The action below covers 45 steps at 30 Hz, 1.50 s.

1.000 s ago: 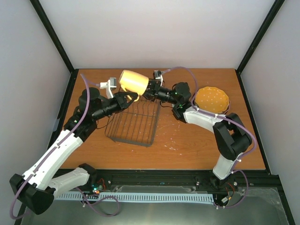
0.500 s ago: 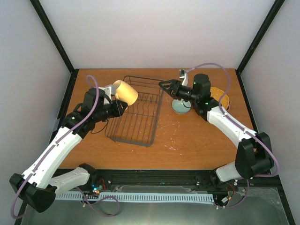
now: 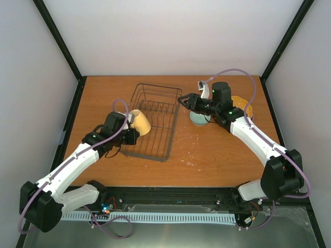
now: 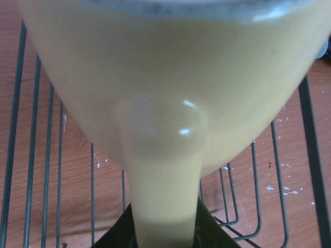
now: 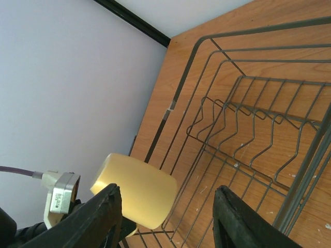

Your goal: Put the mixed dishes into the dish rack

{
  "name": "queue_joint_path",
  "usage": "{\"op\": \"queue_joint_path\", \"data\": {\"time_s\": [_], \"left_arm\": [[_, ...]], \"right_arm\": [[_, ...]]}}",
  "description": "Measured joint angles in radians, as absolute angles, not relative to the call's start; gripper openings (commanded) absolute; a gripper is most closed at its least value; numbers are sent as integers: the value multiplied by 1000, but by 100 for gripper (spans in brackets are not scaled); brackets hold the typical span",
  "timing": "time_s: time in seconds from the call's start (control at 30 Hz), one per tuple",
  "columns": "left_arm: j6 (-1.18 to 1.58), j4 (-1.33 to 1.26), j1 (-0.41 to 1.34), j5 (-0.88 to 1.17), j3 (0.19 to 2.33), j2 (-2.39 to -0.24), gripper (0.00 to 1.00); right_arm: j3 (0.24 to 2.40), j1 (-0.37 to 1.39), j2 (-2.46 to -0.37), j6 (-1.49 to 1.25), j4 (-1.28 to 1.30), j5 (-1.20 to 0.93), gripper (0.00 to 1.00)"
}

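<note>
The dish rack's bottom wires are empty, so my left gripper will lower the mug onto them toward the right in the top view next, then let go of the mug's handle.
My left gripper (image 3: 130, 133) is shut on the handle of the yellow mug (image 3: 140, 122) and holds it over the near left part of the dish rack (image 3: 165, 142), a dark wire basket. In the left wrist view the mug (image 4: 170, 77) fills the frame, its handle (image 4: 164, 196) between my fingers, rack wires (image 4: 51, 155) below. My right gripper (image 3: 182, 100) is open and empty above the rack's far right edge. Its view shows the mug (image 5: 137, 191) and the rack (image 5: 248, 129). The pale mint-green bowl (image 3: 198, 118) and the orange plate (image 3: 243, 106) lie partly hidden under the right arm.
Black frame posts (image 3: 64, 49) rise at the table's back corners. The other plates are out of view. The wooden table (image 3: 207, 160) ends at a black rail along the near edge.
My left gripper has carried the mug down and nearer, from above the rack's far left side to its near left part. My right gripper has moved right and down, and opened wider.
</note>
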<state>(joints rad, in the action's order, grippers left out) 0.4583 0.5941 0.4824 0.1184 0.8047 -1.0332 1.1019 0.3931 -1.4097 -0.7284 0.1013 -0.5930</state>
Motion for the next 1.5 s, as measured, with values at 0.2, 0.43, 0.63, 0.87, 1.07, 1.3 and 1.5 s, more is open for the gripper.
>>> {"op": "queue_joint_path", "data": {"time_s": [0.2, 0.43, 0.63, 0.87, 1.07, 1.3, 1.5], "left_arm": [[427, 482, 483, 121, 740, -1090, 1], [377, 374, 497, 124, 726, -1251, 1], [320, 348, 516, 114, 728, -1339, 1], [273, 330, 526, 80, 728, -1376, 1], [265, 299, 530, 52, 728, -1398, 15], [267, 298, 532, 25, 728, -1380, 23], [271, 301, 532, 20, 728, -1369, 32]], "right_arm": [[1102, 392, -1410, -719, 115, -590, 47], [1102, 383, -1410, -711, 120, -590, 47], [1102, 364, -1411, -696, 138, -587, 47], [1102, 340, -1411, -683, 144, -587, 47], [1102, 329, -1410, -672, 148, -587, 49], [1102, 313, -1411, -665, 168, -587, 50], [1102, 306, -1411, -657, 172, -587, 50]]}}
